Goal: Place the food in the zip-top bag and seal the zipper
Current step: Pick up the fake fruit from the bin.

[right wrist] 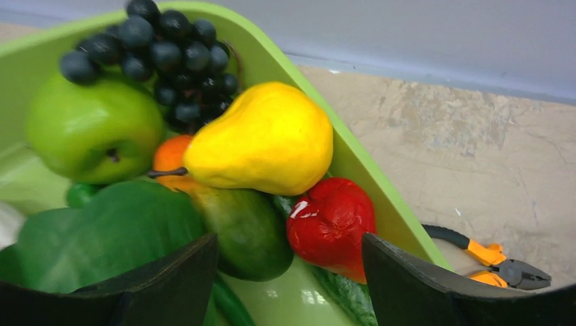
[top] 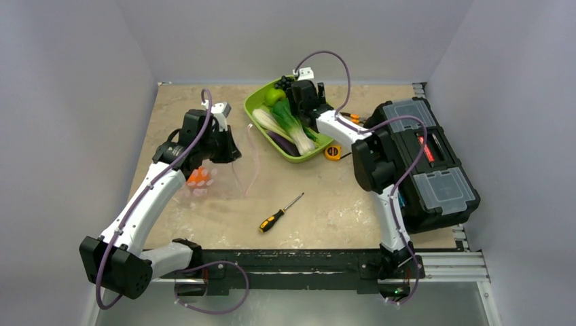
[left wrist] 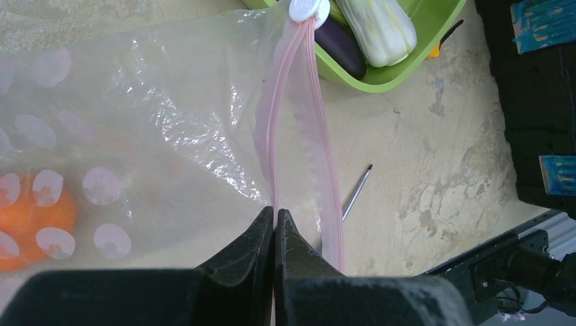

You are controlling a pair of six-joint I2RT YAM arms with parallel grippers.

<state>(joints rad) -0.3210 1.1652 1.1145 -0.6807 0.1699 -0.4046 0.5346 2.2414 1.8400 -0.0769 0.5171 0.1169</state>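
Observation:
Next, the right gripper comes down and shifts sideways onto the red fruit [right wrist: 331, 221], which lies below its open fingers and off-centre to the right in the wrist view.
The clear zip-top bag [left wrist: 170, 115] lies on the table at the left, with an orange fruit [left wrist: 30, 217] inside. Its pink zipper [left wrist: 319, 149] runs up to a white slider [left wrist: 309, 8] near the tray. My left gripper [left wrist: 275, 216] is shut on one lip of the bag's mouth at the zipper; it also shows in the top view [top: 227, 146]. My right gripper [right wrist: 289, 241] is open over the food in the lime-green tray [right wrist: 380, 197]. A red fruit [right wrist: 331, 221] and a green fruit [right wrist: 248, 231] lie between its fingers. A yellow pear [right wrist: 265, 136], green apple [right wrist: 92, 125] and dark grapes [right wrist: 159, 51] lie beyond.
A black-and-yellow screwdriver [top: 280, 212] lies mid-table in front of the tray [top: 253, 102]. A black toolbox [top: 424, 153] stands at the right. Orange-handled pliers [right wrist: 499, 261] and a yellow tape measure [top: 332, 151] lie beside the tray. Grey walls enclose the table.

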